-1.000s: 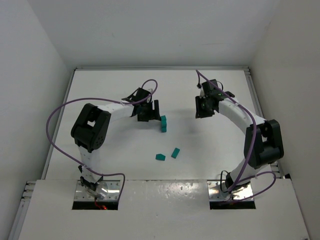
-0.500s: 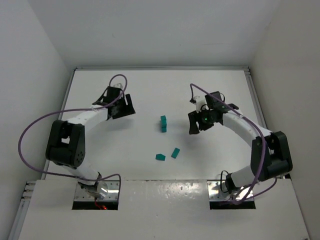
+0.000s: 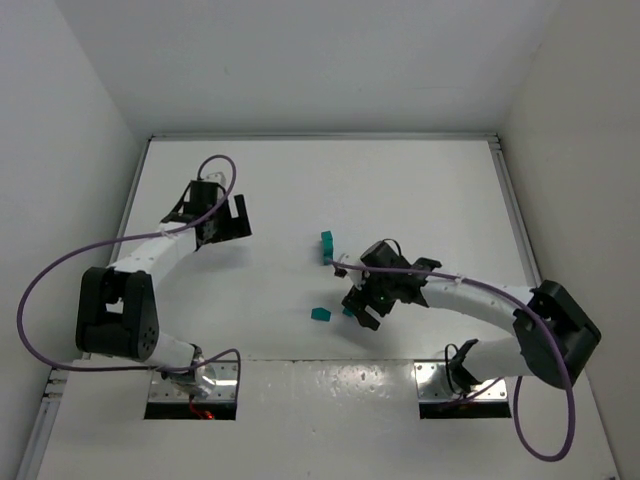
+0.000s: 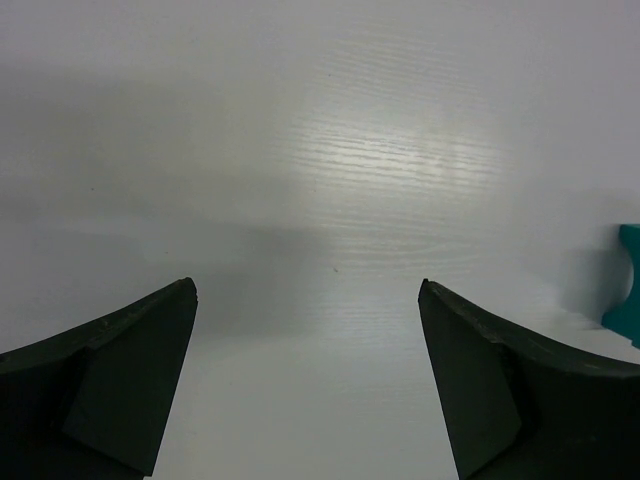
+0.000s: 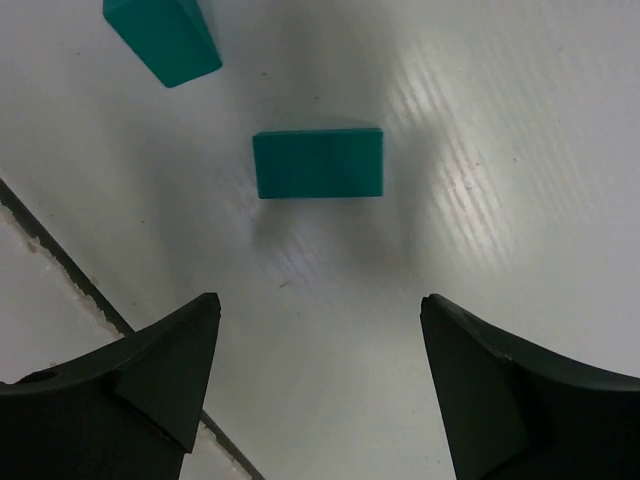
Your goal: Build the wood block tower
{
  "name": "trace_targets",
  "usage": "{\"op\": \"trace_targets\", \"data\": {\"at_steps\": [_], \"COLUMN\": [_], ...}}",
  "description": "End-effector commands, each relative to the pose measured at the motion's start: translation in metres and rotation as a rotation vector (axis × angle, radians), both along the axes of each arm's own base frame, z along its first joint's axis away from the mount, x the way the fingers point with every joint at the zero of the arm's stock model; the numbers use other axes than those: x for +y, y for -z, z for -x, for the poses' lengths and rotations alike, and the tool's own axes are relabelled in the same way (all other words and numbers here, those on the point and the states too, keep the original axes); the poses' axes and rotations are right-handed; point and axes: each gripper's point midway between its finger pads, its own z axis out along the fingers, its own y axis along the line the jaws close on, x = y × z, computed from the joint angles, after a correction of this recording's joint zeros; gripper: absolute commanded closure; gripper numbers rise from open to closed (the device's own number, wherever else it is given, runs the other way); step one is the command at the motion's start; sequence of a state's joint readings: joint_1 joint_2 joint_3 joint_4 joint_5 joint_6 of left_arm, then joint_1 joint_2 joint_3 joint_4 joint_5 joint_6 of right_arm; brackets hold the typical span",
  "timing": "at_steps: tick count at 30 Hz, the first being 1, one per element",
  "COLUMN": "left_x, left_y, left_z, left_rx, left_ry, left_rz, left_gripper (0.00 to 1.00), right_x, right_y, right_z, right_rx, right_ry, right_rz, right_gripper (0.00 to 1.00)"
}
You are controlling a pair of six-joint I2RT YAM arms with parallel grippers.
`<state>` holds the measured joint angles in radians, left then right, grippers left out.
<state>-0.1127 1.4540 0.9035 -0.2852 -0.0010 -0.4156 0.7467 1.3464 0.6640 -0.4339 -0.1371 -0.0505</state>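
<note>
The bar-shaped wood block is ahead of my open fingers. My right gripper needs to go down toward it until they straddle its short ends.
The tower [image 3: 327, 246] is a short teal-green column near the table's middle; its edge [image 4: 628, 285] shows at the far right of the left wrist view. Two loose wood blocks lie nearer the front. One [image 3: 320, 315] [image 5: 163, 38] lies clear of both arms. The other [image 3: 347, 311] [image 5: 318, 164] lies just ahead of my right gripper's tips. My right gripper [image 3: 358, 308] [image 5: 315, 300] hangs open over the table with nothing between its fingers. Well left of the tower, my left gripper [image 3: 230, 222] [image 4: 308, 285] is wide open and empty.
White walls close the table [image 3: 420, 190] in at the back and on both sides. The seam of the table's near edge [image 5: 60, 260] runs close to the left of my right gripper. Purple cables [image 3: 60, 270] loop off both arms.
My left arm has drawn back to the left, away from the tower, and its jaws opened wide. My right arm swung down from the back right to the loose blocks and opened.
</note>
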Motion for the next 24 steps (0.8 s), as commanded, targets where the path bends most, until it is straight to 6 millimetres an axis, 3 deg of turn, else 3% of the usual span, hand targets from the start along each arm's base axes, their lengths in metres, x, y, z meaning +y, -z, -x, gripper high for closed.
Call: {"op": "trace_targets", "data": {"at_steps": [1,11,24], "left_x": [0.012,0.011,0.014], "left_y": [-0.015,-0.011,-0.004], "left_z": [0.001,0.004,0.002], "left_rx": [-0.047,-0.037,-0.016], "left_ry": [0.025,0.044,0.024], "left_rz": [-0.061,-0.046,-0.012], "left_gripper": [0.01,0.01,0.01], "right_x": [0.017,0.029,0.052], "right_y": [-0.002,0.008,0.012], "right_z": [-0.019,-0.029,-0.034], "right_rx": [-0.138,-0.150,-0.116], "right_ry": [-0.027,-0.058,-0.084], "right_rz": [-0.053,-0.023,-0.016], "right_gripper": [0.19,0.08,0.06]}}
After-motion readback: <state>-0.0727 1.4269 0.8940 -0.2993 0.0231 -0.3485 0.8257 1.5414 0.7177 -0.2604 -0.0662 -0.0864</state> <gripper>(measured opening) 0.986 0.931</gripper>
